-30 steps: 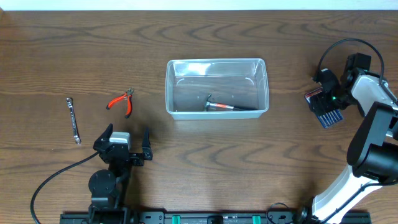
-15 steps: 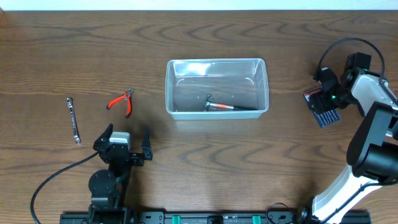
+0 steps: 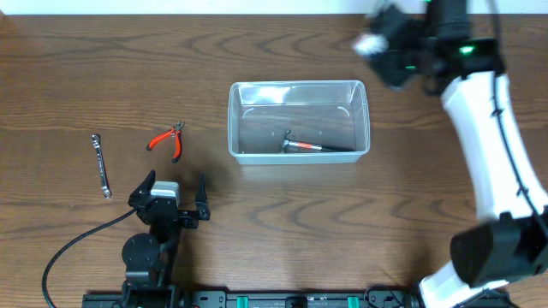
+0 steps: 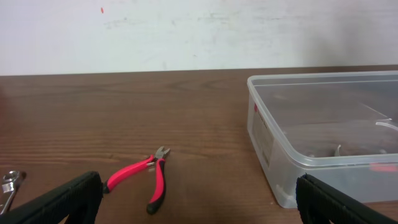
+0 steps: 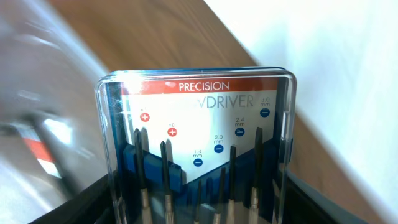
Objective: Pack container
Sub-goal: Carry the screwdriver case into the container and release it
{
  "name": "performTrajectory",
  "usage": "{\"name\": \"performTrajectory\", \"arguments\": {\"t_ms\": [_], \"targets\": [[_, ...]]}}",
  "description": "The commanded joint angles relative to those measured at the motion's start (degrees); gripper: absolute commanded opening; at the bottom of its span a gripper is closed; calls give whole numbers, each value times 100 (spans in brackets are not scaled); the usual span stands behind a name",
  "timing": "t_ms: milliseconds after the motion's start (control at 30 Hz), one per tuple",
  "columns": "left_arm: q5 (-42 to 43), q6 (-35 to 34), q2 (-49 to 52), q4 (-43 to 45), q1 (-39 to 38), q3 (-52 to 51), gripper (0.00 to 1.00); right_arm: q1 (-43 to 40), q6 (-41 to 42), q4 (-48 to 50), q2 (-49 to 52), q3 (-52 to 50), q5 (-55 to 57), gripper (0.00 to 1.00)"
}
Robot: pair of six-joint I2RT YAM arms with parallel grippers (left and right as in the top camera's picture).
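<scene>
The case is still beyond the container's far rim, so it goes back and down into the container [image 3: 298, 85] next, over the hammer-like tool [image 3: 306, 145], where my right gripper releases it.
The clear plastic container [image 3: 298, 85] sits at the table's middle, with a small hammer-like tool with a red grip [image 3: 312, 147] inside. It also shows at the right of the left wrist view [image 4: 323, 79]. My right gripper [image 3: 390, 47] is blurred, above the table just past the container's far right corner. It is shut on a clear precision screwdriver case [image 5: 199, 137]. My left gripper [image 3: 174, 190] is open and empty, near the front left. Red pliers [image 3: 167, 139] lie just ahead of it, between its open fingers [image 4: 199, 202] in the wrist view.
A silver wrench [image 3: 102, 165] lies at the far left, left of the pliers [image 4: 146, 177]; its end shows in the left wrist view [image 4: 9, 183]. A white wall borders the table's far edge. A black cable runs from the left arm's base.
My right arm has swung from the right side of the table up and left to the container's far right corner, carrying the screwdriver case. The left arm has not moved.
</scene>
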Motion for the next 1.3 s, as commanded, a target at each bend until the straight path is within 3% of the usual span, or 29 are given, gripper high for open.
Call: {"name": "performTrajectory", "arguments": {"t_ms": [0,233,667,700,733,833,900,933,1067,1267], "targets": [[83,-74,-4,-24,28,-83,98,671,-704,-127,254,-133,-111,1],[83,-74,-4,-22,28,-83,98,1355,-1088,-127,1126,-466,-385,1],[85,-74,-4,-24,28,-83,98,1351,-1084,-33,2332,-468,-385,2],[85,-74,-4,-24,28,-83,98,1333,-1082,-31,2365,-468,-382,5],[85,-74,-4,-24,28,-83,98,1311,-1080,-42,2367,-468,-380,20],[85,-74,-4,-22,28,-83,98,1281,-1075,-125,2367,-468,-382,44],[83,-74,-4,-24,28,-83,98,1268,-1060,-146,2367,-468,-380,72],[83,-74,-4,-24,28,-83,98,1263,-1060,-151,2367,-468,-378,79],[85,-74,-4,-22,28,-83,98,1252,-1060,-144,2365,-466,-358,98],[83,-74,-4,-24,28,-83,98,1226,-986,-356,2122,-295,-306,99]]}}
